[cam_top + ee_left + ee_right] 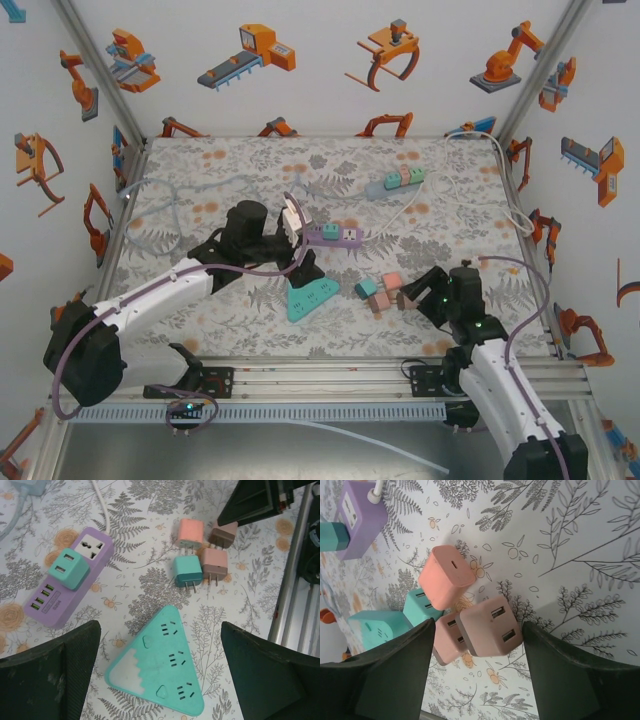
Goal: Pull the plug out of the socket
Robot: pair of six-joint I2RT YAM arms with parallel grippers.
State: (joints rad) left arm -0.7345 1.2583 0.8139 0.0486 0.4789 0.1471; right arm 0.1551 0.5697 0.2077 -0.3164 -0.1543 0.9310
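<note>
My right gripper should move up from the brown plug (490, 627), outward, and then down over the purple power strip's teal plug (334, 536), because that plug is still in its socket.
A purple power strip (55, 587) (330, 236) lies mid-table with a teal plug (69, 568) seated in its socket. My left gripper (160, 675) (300, 265) hangs open over a teal triangular socket block (160, 667) (308, 297), whose sockets are bare. Right of it lie loose plugs: salmon (190, 532), teal (187, 571), mauve (215, 562) and brown (222, 535). My right gripper (477, 665) (412, 293) is open around the brown plug (490, 627), with a gap on each side. That plug lies beside the mauve one.
A grey-blue power strip (396, 182) with several plugs sits at the back, and the purple strip's white cable (505, 190) runs along the right side. Loose cable (165, 200) lies at the back left. The aluminium frame rail (292, 575) borders the near edge.
</note>
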